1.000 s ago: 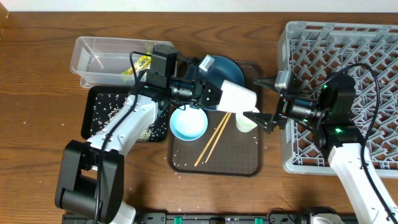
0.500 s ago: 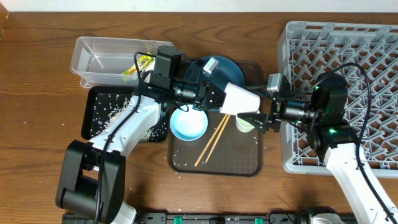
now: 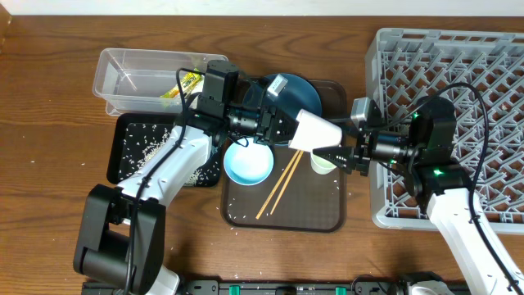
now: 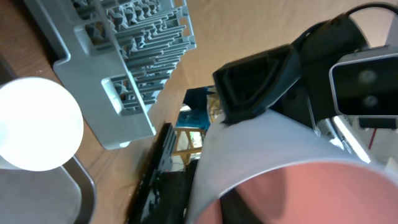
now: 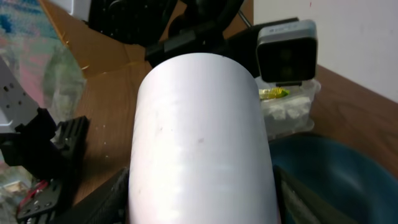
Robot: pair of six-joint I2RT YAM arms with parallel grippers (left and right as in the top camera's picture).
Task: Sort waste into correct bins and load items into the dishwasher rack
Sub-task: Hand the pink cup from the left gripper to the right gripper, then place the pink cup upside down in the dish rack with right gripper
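Note:
The cup needs to go to the rack's empty near end (image 3: 509,194) next, to the right in the overhead view. My right gripper needs to carry it there, lower it and let it go.
My left gripper (image 3: 288,129) is shut on the rim of a white cup (image 3: 315,131) that is pink inside, holding it on its side above the brown tray. In the left wrist view one finger (image 4: 249,208) sits inside the pink cup (image 4: 280,149). My right gripper (image 3: 330,139) has a finger on each side of the cup's base. The cup fills the right wrist view (image 5: 199,137) between the jaws (image 5: 202,202). The second white cup (image 3: 323,162), light-blue bowl (image 3: 248,162), chopsticks (image 3: 280,182) and dark-blue plate (image 3: 296,92) lie on the tray. The grey rack (image 3: 458,57) stands on the right.
The brown serving tray (image 3: 319,215) sits in the middle with a few rice grains. The clear tub (image 3: 135,78) holds the green-and-yellow wrapper (image 3: 187,82). The black tray (image 3: 135,147) holds loose rice. A crumpled white napkin shows beside the wrapper in the clear tub.
My right gripper has moved left around the cup's base and its fingers have narrowed onto it. My left arm has shifted slightly right with the cup.

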